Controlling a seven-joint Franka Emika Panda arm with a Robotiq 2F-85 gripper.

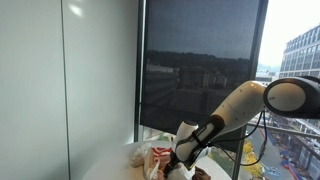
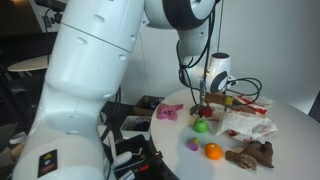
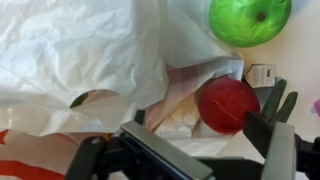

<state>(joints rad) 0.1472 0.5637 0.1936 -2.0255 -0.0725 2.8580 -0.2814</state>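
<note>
My gripper should move outward and down into the crumpled white bag next, because the bag spreads out below and to the left in the wrist view.
In the wrist view my gripper (image 3: 180,142) stands open low over the table. A red round fruit (image 3: 228,105) lies between the jaws, close to the right-hand finger (image 3: 265,128), and nothing clamps it. A crumpled white plastic bag (image 3: 80,50) spreads over the left and reaches under the gripper. A green apple (image 3: 250,18) sits just beyond the red fruit. In an exterior view the gripper (image 2: 205,100) hangs over the red fruit (image 2: 207,113), beside the bag (image 2: 250,122) and the green apple (image 2: 201,126). The gripper (image 1: 181,155) also shows by the bag (image 1: 148,154).
On the round white table (image 2: 170,140) lie an orange (image 2: 212,151), a small purple piece (image 2: 192,144), a pink item (image 2: 169,112) and a brown toy (image 2: 252,153). The robot's large white base (image 2: 80,90) stands to the left. A window wall (image 1: 200,60) rises behind the table.
</note>
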